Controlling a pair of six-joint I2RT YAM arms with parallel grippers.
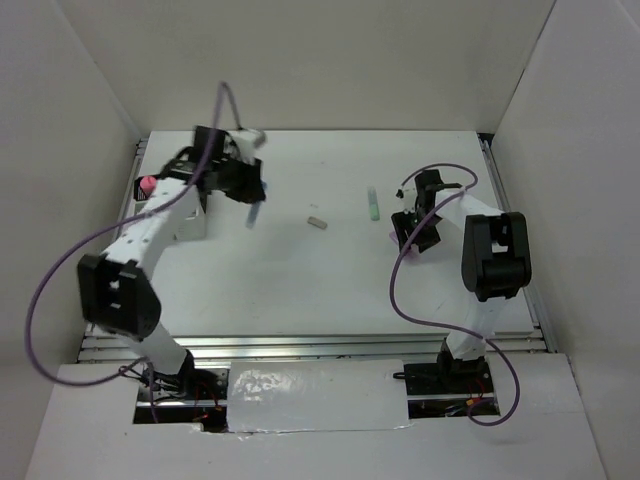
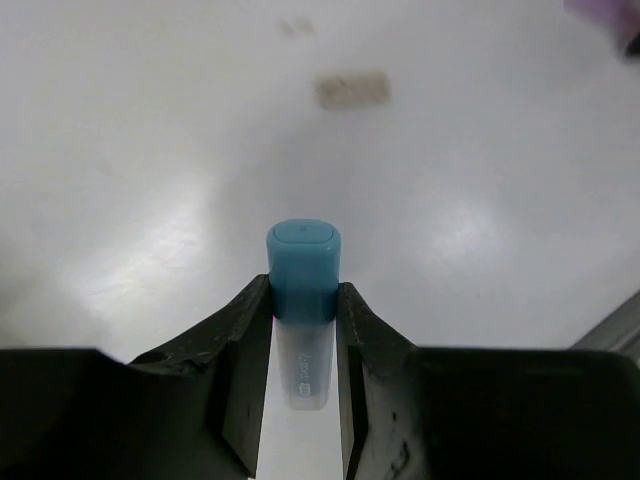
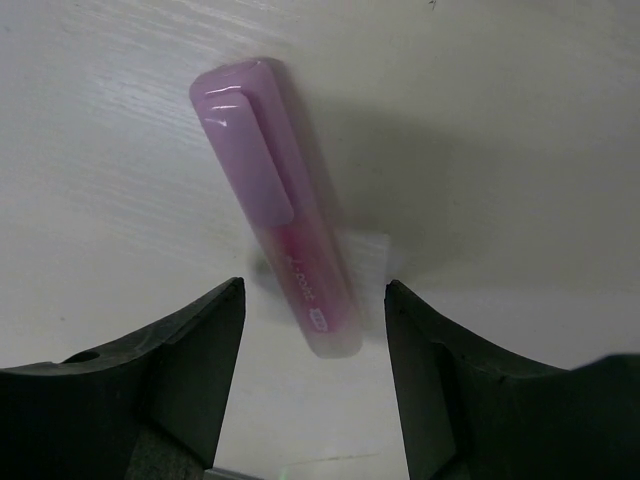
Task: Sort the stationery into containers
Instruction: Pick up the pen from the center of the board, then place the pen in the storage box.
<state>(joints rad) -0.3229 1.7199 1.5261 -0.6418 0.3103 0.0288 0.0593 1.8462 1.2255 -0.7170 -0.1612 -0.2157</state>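
Note:
The marker in my left gripper hangs above bare table and should next go left in the top view, over the white container by the pink-tipped object.
My left gripper is shut on a stubby light-blue marker. The marker's cap sticks out past the fingertips and hangs above the table. From above, that gripper is at the back left with the marker pointing down. My right gripper stands open over a lilac marker that lies on the table, its end between the fingers and touching neither. A pale-green marker and a small beige eraser lie mid-table. A white container is mostly hidden under the left arm.
A pink-tipped object shows beside the left arm at the far left. White walls enclose the table at the back and on both sides. A metal rail runs along the near edge. Purple cables loop off both arms.

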